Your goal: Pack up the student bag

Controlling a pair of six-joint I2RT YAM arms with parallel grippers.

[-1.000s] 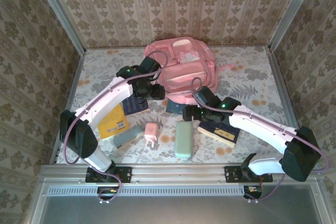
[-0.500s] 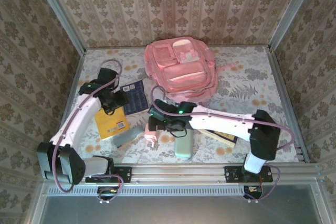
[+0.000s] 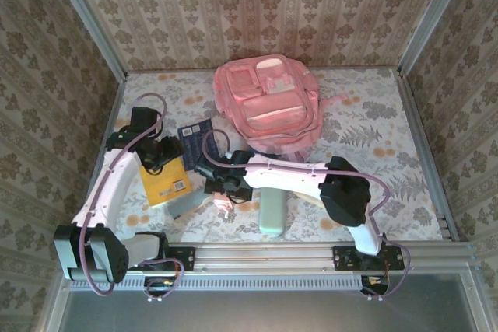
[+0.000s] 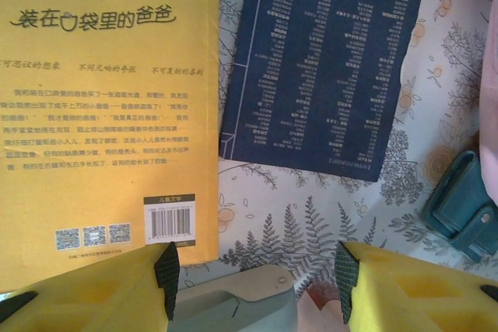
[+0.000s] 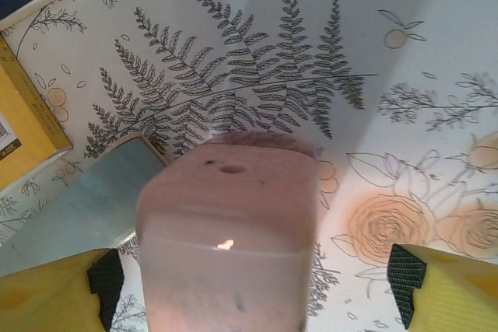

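Observation:
The small pink pencil sharpener [image 3: 224, 206] [image 5: 229, 246] is below my right gripper, between its wide fingers. I should lower the gripper next and close its fingers against both sides of the sharpener.
The student bag [image 3: 267, 105] is a large pink backpack lying at the back middle of the table, front pockets up. My left gripper [image 3: 158, 155] hovers open over a yellow book [image 3: 166, 182]; in the left wrist view its jaws [image 4: 257, 277] stand wide with the end of a grey-blue case [image 4: 233, 301] lying below them, untouched. My right gripper [image 3: 222, 184] reaches across to the left and hangs open over a small pink pencil sharpener [image 3: 224, 206]. That sharpener [image 5: 229, 246] sits between the wide right jaws [image 5: 255, 277], clear of both pads.
A navy book [image 3: 198, 141] lies between the yellow book and the bag. The grey-blue case [image 3: 187, 204] and a pale green case [image 3: 272, 212] rest near the front edge. A teal pouch [image 4: 459, 207] lies near the bag. Metal rails line the table's sides.
The left arm pulled back from the bag to the yellow book. The right arm swung left across the table and came over the pink pencil sharpener.

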